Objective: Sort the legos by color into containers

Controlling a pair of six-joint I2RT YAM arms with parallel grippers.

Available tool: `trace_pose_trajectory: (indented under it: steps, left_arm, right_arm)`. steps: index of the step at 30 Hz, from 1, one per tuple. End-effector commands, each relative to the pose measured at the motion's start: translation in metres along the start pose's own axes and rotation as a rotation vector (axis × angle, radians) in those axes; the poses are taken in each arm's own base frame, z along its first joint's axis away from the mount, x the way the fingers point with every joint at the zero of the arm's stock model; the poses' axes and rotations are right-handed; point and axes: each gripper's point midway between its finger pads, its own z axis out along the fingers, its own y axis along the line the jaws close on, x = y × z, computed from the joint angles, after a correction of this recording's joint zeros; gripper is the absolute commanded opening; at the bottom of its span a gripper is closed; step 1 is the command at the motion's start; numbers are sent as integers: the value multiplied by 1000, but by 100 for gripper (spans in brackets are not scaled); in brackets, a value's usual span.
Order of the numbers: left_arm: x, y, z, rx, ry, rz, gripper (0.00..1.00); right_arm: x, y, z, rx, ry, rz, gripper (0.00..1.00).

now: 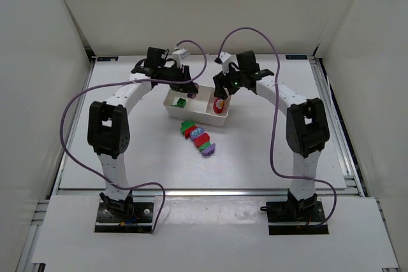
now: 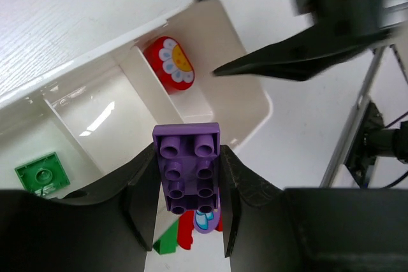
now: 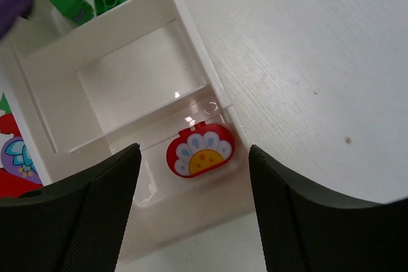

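The purple brick (image 2: 189,167) should next go down toward the empty bottom of the tray's middle section, and my left gripper will release it there, because green and red bricks already fill the neighboring sections.
A purple brick (image 2: 189,167) hangs over the white tray (image 2: 210,49), and my left gripper (image 2: 189,157) is shut on its sides. It hovers near the divider between the left and middle compartments. My right gripper (image 3: 194,151) stands open above the right compartment, where a red flower brick (image 3: 200,151) lies untouched. Two green bricks (image 3: 67,1) sit in the left compartment. The middle compartment (image 3: 134,87) holds nothing. In the top view both grippers, left (image 1: 189,88) and right (image 1: 221,90), hang close together over the tray (image 1: 171,109).
A loose cluster of green, red, purple and light blue bricks (image 1: 199,138) lies on the table just in front of the tray. The right gripper's dark fingers (image 2: 287,62) show close by in the left wrist view. White walls enclose the table.
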Motion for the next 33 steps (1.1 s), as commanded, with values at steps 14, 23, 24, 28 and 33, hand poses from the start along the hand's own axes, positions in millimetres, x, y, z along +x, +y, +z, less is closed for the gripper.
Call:
trace_pose_trajectory:
  steps: [14, 23, 24, 28, 33]
  left_arm:
    - [-1, 43, 57, -165, 86, 54, 44]
    - [3, 54, 65, -263, 109, 57, 58]
    - [3, 57, 64, -277, 107, 51, 58]
    - [-6, 57, 61, -300, 84, 68, 59]
    - [-43, 29, 38, -281, -31, 68, 59]
  right_arm:
    - [-70, -27, -125, 209, -209, 15, 82]
    - [-59, -22, -127, 186, -178, -7, 82]
    - [-57, -22, -128, 183, -175, -6, 82]
    - [-55, -12, -128, 138, -181, 17, 82]
    - [-32, 19, -130, 32, -172, 18, 82]
